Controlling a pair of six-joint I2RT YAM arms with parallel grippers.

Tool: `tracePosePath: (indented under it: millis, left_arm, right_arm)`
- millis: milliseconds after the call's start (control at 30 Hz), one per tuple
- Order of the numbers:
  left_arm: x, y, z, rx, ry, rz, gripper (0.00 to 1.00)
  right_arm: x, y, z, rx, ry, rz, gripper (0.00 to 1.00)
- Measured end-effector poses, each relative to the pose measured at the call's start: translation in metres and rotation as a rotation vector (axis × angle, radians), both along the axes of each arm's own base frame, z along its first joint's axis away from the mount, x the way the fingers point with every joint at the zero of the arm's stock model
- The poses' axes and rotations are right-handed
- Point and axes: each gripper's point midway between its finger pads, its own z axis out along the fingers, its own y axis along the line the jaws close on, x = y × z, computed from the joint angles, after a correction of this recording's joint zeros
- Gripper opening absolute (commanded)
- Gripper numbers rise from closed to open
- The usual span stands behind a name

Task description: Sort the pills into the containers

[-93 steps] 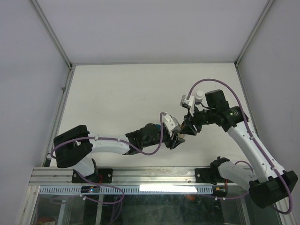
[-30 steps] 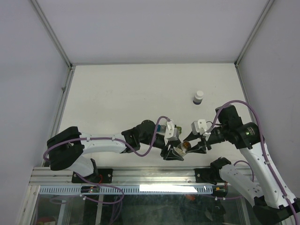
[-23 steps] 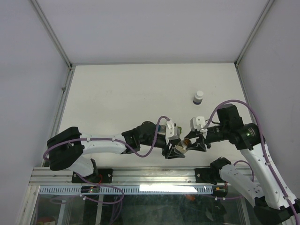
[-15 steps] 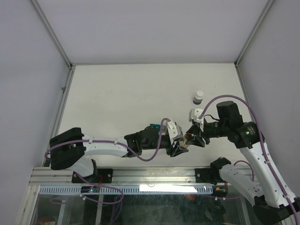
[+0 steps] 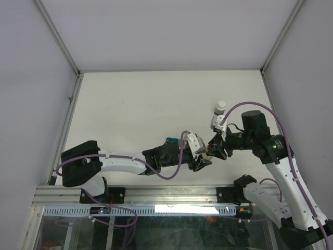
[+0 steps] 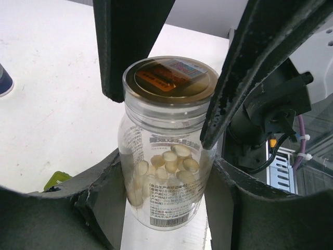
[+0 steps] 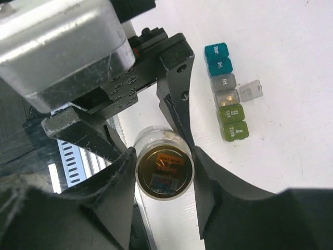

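The bottle goes down and to the right in the top view next, and my right gripper releases it on the tabletop by the frame, clear of the containers' sections.
A clear pill bottle with pale pills and a gold-topped cap is held in the air between both grippers, seen in the top view. My left gripper is shut on its body. My right gripper is shut on the cap. The containers, a strip of teal, grey and green compartments, lie on the table beyond the bottle. One grey compartment has its lid flipped open and a pale pill inside. In the top view only the strip's teal end shows behind the left arm.
A small dark bottle with a white cap stands on the table just behind the right wrist. Metal frame posts line the table's sides, and a rail runs along its near edge.
Earlier the right gripper was up by the white-capped bottle, which now stands alone. Over the last second both grippers moved away from the near rail with the clear bottle, the right already closed on its cap.
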Motion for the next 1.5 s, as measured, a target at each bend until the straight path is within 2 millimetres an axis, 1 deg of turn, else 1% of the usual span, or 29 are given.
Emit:
tracePosePath:
  millis: [67, 100, 133, 167, 200, 333, 467, 567, 667, 733, 867, 967, 1033, 1100, 1200, 1267, 1333, 1400, 1500]
  left_arm:
    - [-0.001, 0.002, 0.003, -0.021, -0.005, -0.001, 0.62]
    - [-0.002, 0.003, 0.005, -0.033, -0.007, 0.000, 0.71]
    - [-0.001, 0.004, 0.006, -0.043, -0.007, 0.004, 0.84]
    - [0.000, 0.007, 0.007, -0.055, -0.001, 0.013, 0.93]
    - [0.000, 0.010, 0.008, -0.068, 0.009, 0.023, 0.98]
    - [0.005, 0.019, 0.008, -0.094, 0.019, 0.052, 0.99]
    - [0.002, 0.028, 0.008, -0.106, 0.022, 0.053, 0.99]
    - [-0.003, 0.045, 0.007, -0.120, 0.031, 0.063, 0.99]
    - [-0.006, 0.065, 0.006, -0.131, 0.038, 0.083, 0.99]
    - [-0.006, 0.077, 0.007, -0.137, 0.039, 0.102, 0.99]
    - [-0.004, 0.093, 0.015, -0.141, 0.036, 0.143, 0.99]
    - [0.003, 0.103, 0.018, -0.131, 0.029, 0.189, 0.99]
    - [0.005, 0.109, 0.017, -0.119, 0.025, 0.206, 0.99]
    - [0.008, 0.117, 0.012, -0.098, 0.024, 0.226, 0.99]
    - [0.010, 0.125, 0.005, -0.075, 0.020, 0.243, 0.99]
    - [0.010, 0.128, 0.001, -0.060, 0.018, 0.246, 0.99]
    - [0.010, 0.131, -0.003, -0.053, 0.016, 0.248, 0.99]
    - [0.010, 0.132, -0.006, -0.044, 0.015, 0.250, 0.99]
    - [0.012, 0.135, -0.009, -0.032, 0.015, 0.261, 0.99]
  right_arm:
    - [-0.001, 0.001, 0.003, 0.013, -0.004, -0.001, 0.04]
    - [-0.001, 0.001, 0.004, 0.021, -0.007, -0.001, 0.04]
    - [-0.001, 0.001, 0.005, 0.026, -0.004, -0.004, 0.04]
    - [-0.002, 0.000, 0.006, 0.028, -0.003, -0.010, 0.03]
    - [-0.002, -0.001, 0.006, 0.031, -0.006, -0.017, 0.03]
    - [-0.001, -0.003, 0.009, 0.039, -0.018, -0.035, 0.03]
    - [0.001, -0.007, 0.011, 0.040, -0.027, -0.071, 0.00]
    - [0.009, -0.016, 0.011, 0.018, -0.055, -0.138, 0.00]
    - [0.022, -0.030, 0.006, -0.026, -0.113, -0.234, 0.00]
    - [0.032, -0.043, -0.001, -0.071, -0.148, -0.314, 0.00]
    - [0.052, -0.072, -0.020, -0.186, -0.176, -0.461, 0.00]
    - [0.064, -0.094, -0.037, -0.277, -0.183, -0.548, 0.00]
    - [0.073, -0.110, -0.046, -0.335, -0.185, -0.605, 0.00]
    - [0.082, -0.126, -0.053, -0.379, -0.175, -0.659, 0.00]
    - [0.095, -0.154, -0.060, -0.416, -0.152, -0.742, 0.00]
    - [0.104, -0.179, -0.065, -0.426, -0.124, -0.810, 0.00]
    - [0.109, -0.207, -0.072, -0.426, -0.088, -0.881, 0.00]
    - [0.109, -0.237, -0.079, -0.423, -0.052, -0.956, 0.00]
    - [0.101, -0.274, -0.092, -0.410, 0.000, -1.030, 0.00]
